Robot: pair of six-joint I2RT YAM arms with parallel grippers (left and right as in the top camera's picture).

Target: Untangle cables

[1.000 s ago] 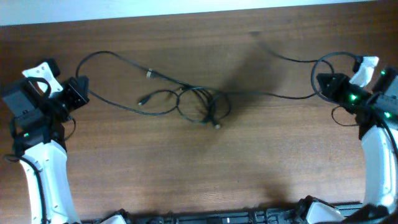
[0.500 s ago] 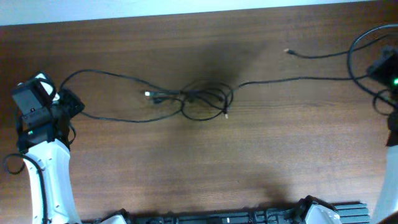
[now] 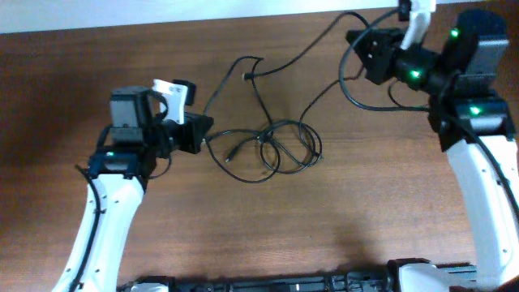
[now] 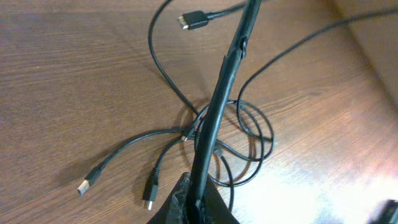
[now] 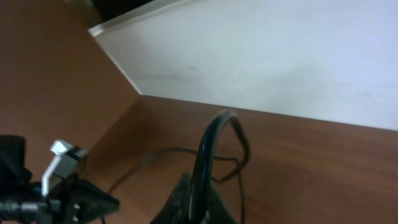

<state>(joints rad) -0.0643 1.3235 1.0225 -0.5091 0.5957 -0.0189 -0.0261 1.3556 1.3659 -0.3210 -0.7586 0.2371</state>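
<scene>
The tabletop below my left gripper is bare and clear of the loops, so next my left gripper will move down there, tip its fingers downward and let go of the cable beside the tangle.
The cables (image 3: 280, 150) lie as loose overlapping black loops in the middle of the brown table. One strand runs up to a plug end (image 3: 246, 75). My left gripper (image 3: 201, 132) sits just left of the loops, shut on one cable. In the left wrist view its fingers (image 4: 196, 208) pinch a cable (image 4: 221, 93) that rises across the loops (image 4: 245, 137), with free plugs (image 4: 85, 185) beside it. My right gripper (image 3: 358, 40) is at the far right, near the back edge. In the right wrist view it (image 5: 196, 208) is shut on a cable that arches upward (image 5: 219, 121).
The table's back edge (image 3: 203, 23) meets a white surface (image 5: 280, 56). The left arm (image 5: 59, 186) shows at the lower left of the right wrist view. A black rail (image 3: 284, 284) runs along the front edge.
Both arms have moved inward from the table's far sides. The cables, loosely tangled in the middle before, are still in a loose tangle there.
</scene>
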